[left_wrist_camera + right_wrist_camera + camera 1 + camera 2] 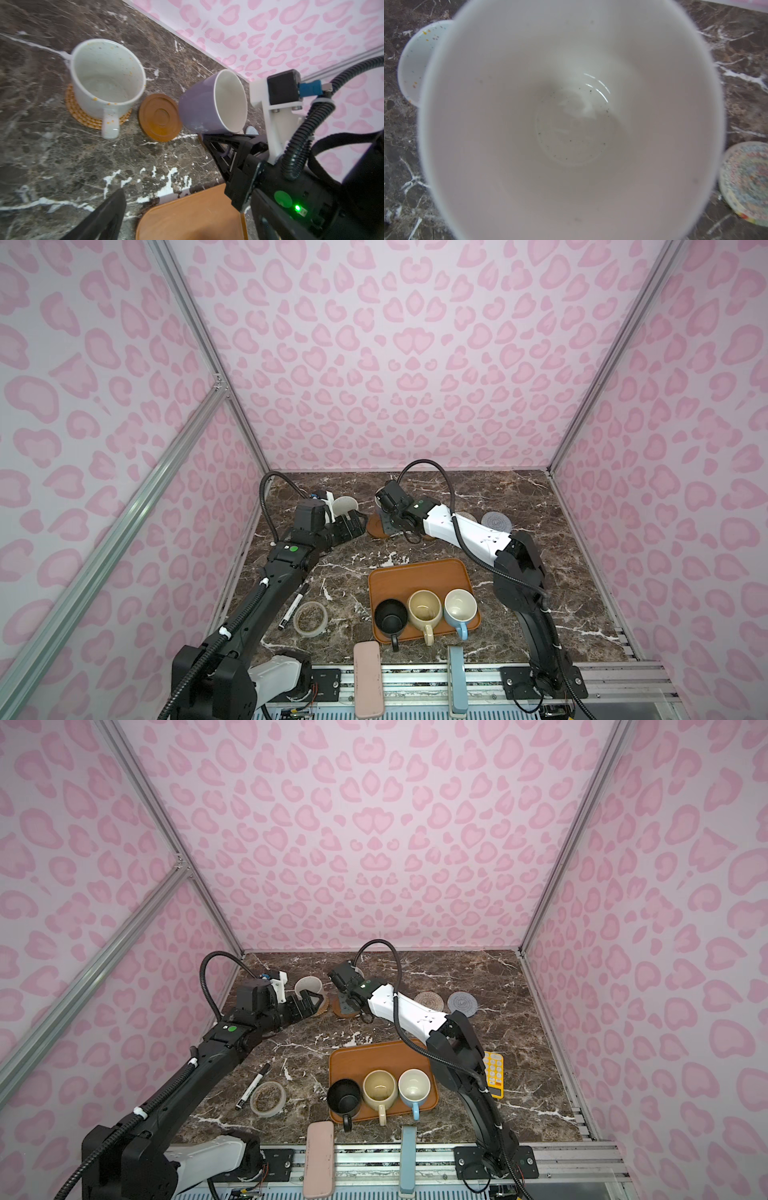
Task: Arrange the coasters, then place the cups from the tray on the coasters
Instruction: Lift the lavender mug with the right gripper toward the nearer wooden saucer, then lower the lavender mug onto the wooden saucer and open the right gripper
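Note:
My right gripper will go toward the brown wooden coaster [376,526] by the speckled white cup, lower the lavender cup there and release its handle, as the coaster is bare.
A speckled white cup [106,79] stands on the tan rattan coaster [83,116] at the back left. My left gripper [353,526] is open and empty just in front of it. My right gripper [220,145] is shut on the handle of the lavender cup [199,108], which hangs tilted beside a brown wooden coaster [160,117]. That cup's white inside [571,124] fills the right wrist view. The beige-pink coaster [430,1000] and the grey-blue coaster [462,1003] lie further right. On the orange-brown tray [415,576] stand the black cup [390,616], the cream-yellow cup [424,608] and the light blue cup [460,605].
A black marker [293,605] and a clear tape roll [310,618] lie left of the tray. A yellow calculator [493,1073] sits right of it, partly behind the right arm. A pink case [368,680] and a blue one [457,680] rest at the front edge.

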`<state>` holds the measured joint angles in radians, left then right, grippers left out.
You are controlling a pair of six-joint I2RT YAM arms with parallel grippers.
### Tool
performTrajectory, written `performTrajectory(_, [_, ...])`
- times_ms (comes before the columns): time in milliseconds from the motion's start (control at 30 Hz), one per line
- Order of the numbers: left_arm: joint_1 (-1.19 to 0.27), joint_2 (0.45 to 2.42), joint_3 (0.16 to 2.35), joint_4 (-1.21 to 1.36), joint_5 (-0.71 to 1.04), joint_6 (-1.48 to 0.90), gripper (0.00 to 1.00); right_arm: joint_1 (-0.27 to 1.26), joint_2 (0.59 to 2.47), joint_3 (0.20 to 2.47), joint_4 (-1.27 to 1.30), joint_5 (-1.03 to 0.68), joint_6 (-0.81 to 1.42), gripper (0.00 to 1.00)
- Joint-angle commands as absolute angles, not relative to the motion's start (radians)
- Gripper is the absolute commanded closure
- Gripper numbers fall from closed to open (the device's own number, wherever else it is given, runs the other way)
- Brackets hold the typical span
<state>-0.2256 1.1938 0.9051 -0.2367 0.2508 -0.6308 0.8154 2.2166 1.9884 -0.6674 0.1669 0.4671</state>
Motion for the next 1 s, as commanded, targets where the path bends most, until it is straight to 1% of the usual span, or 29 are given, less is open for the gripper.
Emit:
performTrajectory(0, [-0.202,1.202,0.914,-0.236,0.272,-0.607,0.03,0.815,2.283,2.077,-0.709,0.173,0.467,1.0])
performTrajectory(300, [-0.2,1.236,0.89,-0.212,0.272,-0.604,0.04,0.813,2.43,2.231,-0.786,0.158,0.485,1.0])
performTrajectory(967, [-0.202,1.213,0.846,-0.208,0.296,-0.608,0.05,0.808,2.523,2.282,-0.814,0.111,0.517,1.0])
